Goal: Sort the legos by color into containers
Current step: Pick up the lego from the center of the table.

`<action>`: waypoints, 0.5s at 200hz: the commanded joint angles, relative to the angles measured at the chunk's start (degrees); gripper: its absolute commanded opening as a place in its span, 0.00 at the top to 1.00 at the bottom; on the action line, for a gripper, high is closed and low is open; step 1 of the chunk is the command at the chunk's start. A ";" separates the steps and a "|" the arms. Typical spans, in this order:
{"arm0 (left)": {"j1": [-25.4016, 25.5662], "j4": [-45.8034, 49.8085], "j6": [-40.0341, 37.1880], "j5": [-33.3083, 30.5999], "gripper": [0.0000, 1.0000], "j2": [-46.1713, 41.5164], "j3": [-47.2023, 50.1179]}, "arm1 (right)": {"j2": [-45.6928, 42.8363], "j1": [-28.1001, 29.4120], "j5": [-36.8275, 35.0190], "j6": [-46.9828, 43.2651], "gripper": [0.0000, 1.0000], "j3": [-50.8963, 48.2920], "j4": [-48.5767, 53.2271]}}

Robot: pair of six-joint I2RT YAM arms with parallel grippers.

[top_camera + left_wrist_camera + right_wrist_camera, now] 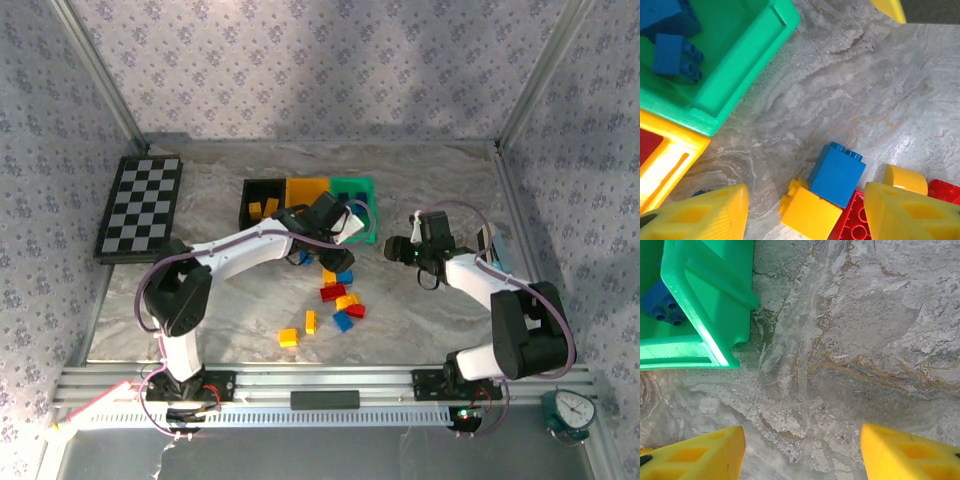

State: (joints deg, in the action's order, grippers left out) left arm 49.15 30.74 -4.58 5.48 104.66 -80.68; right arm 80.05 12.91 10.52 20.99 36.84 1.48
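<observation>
Next, my left gripper moves down and back with a turn onto the blue brick beside the yellow one, which lies crooked between its open fingers.
Three bins stand in a row at the back: black holding yellow bricks, yellow, green. Loose red, yellow and blue legos lie scattered in front of them. My left gripper hovers open over the top of this pile. In the left wrist view its gripper straddles a blue brick, a yellow brick and a red brick. The green bin holds blue bricks; the yellow bin shows red inside. My right gripper is open over bare table beside the green bin.
A black-and-white checkerboard lies at the far left. A metal rail runs along the near edge and a small dial timer sits at the bottom right. Patterned walls enclose the marble table.
</observation>
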 commanded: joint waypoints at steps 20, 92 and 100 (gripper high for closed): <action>1.85 9.51 -9.12 0.41 0.37 7.07 -7.17 | 0.44 0.34 0.22 -0.23 0.36 1.38 0.28; 3.58 14.28 -11.85 -1.25 0.37 12.67 -10.70 | -0.06 0.23 0.28 -0.25 0.36 1.35 0.43; 3.99 14.93 -11.99 -1.94 0.37 13.09 -11.21 | 0.08 0.35 0.06 -0.25 0.36 1.32 0.27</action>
State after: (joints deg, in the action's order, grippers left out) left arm 52.51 41.98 -14.52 4.91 116.57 -88.60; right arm 80.27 12.91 10.55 20.99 36.91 1.48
